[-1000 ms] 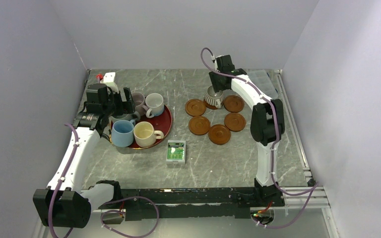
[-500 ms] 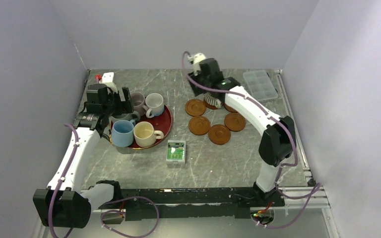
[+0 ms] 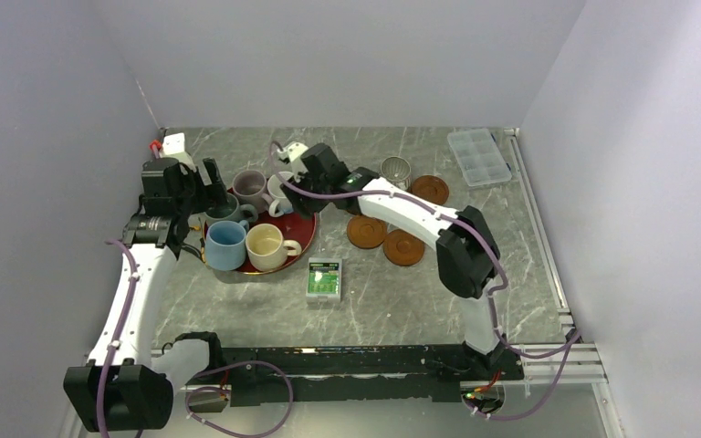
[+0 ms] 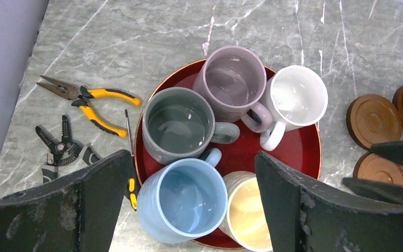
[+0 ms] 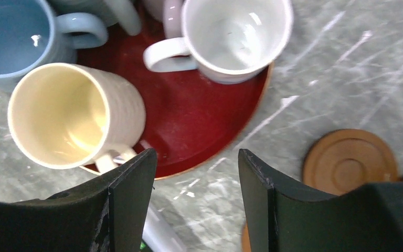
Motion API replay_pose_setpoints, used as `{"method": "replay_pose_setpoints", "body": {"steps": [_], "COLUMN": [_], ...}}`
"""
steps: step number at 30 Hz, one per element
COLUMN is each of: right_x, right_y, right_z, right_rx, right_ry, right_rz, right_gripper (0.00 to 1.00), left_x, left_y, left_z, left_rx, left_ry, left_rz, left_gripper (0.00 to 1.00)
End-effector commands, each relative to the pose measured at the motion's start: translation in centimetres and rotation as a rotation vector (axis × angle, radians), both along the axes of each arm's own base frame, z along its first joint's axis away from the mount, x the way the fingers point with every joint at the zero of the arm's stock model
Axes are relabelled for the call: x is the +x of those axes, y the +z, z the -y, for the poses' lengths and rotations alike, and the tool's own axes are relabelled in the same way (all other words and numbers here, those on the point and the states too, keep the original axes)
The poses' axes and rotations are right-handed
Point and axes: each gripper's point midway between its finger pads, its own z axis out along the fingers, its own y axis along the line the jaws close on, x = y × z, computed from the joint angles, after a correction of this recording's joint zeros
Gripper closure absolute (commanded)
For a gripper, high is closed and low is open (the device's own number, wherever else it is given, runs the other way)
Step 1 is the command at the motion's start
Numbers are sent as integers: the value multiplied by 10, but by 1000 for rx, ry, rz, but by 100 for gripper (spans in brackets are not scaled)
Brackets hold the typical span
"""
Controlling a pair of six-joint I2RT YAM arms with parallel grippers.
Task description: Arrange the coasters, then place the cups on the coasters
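The cream cup (image 5: 68,115) sits below my right gripper, to its left in the top view, so I will lower it next onto the cream cup's handle-side rim (image 5: 106,131), clear of the blue cup.
Five cups stand on the dark-red tray (image 4: 294,152): mauve-pink (image 4: 234,81), white (image 4: 297,97), grey-green (image 4: 177,125), light blue (image 4: 183,199) and cream (image 4: 249,212). My left gripper (image 4: 191,173) hangs open above the grey-green cup, touching nothing. My right gripper (image 5: 197,168) is open and empty over the tray's right edge, near the white cup (image 5: 236,37) and the cream cup (image 5: 68,115). The striped cup (image 3: 395,171) stands on a coaster (image 4: 401,102) at the back. Other coasters (image 3: 430,189), (image 3: 366,231), (image 3: 403,247) lie around it; my right arm hides part of the group.
Yellow-handled pliers (image 4: 89,97) and black wire strippers (image 4: 63,149) lie left of the tray. A green box (image 3: 324,280) sits in front of the tray. A clear compartment box (image 3: 479,155) is at the back right.
My right gripper let go of the striped cup on the back coaster and swung left to the tray's right side. My left gripper drew slightly left and back.
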Motion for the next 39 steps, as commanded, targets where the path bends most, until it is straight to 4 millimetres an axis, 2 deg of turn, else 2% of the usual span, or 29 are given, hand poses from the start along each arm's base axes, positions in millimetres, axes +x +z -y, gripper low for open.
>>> {"method": "replay_pose_setpoints", "body": {"steps": [1, 9, 14, 22, 31, 39], "right_x": [-18, -39, -39, -37, -42, -43], "right_y": [19, -7, -28, -39, -52, -54], "right_z": [-34, -70, -79, -77, -80, -83], "right_rx": [86, 59, -41, -113, -129, -134], "right_ry": [21, -7, -54, -100, -95, -87], "right_rz": [-32, -80, -42, 3, -11, -11], "right_gripper": [38, 41, 44, 51, 69, 80], "left_x": [2, 2, 3, 4, 4, 5], "left_y": [18, 17, 17, 15, 14, 12], "left_z": [-2, 1, 3, 5, 5, 5], "left_rx": [-5, -12, -20, -25, -27, -28], "left_ry": [17, 2, -8, -13, -14, -16], "left_rz": [66, 62, 57, 52, 50, 44], "left_gripper": [6, 6, 6, 6, 6, 6]}}
